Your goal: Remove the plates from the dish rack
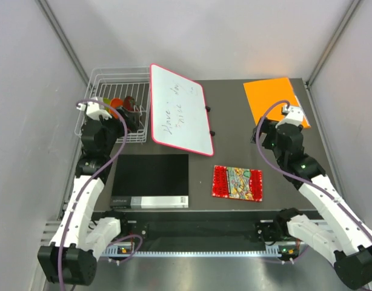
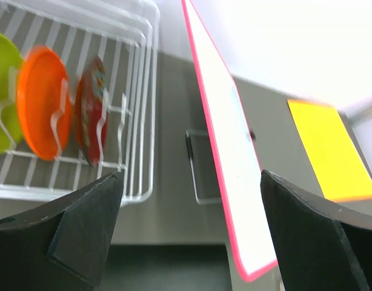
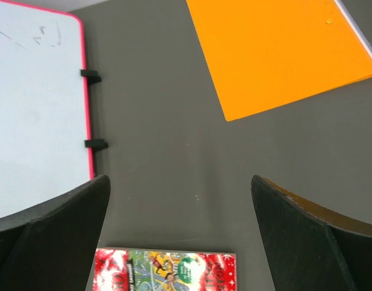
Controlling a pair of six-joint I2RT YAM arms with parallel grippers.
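The dark red plate's upright edge is farther outward, lower and to the left of my left gripper, so I will next move the gripper there to put its fingers on both sides of the plate's rim.
The white wire dish rack stands at the table's far left; it also shows in the left wrist view. Plates stand upright in it: dark green, lime green, orange and dark red patterned. From above I see the orange plate and the red one. The lime green plate is mostly hidden. My left gripper is open and empty, just in front of the rack's near right corner. My right gripper is open and empty above bare table, far from the rack.
A pink-edged whiteboard leans on its stand just right of the rack, close to my left gripper. A black box lies in front of the rack. A red patterned mat lies near centre. An orange sheet lies at the far right.
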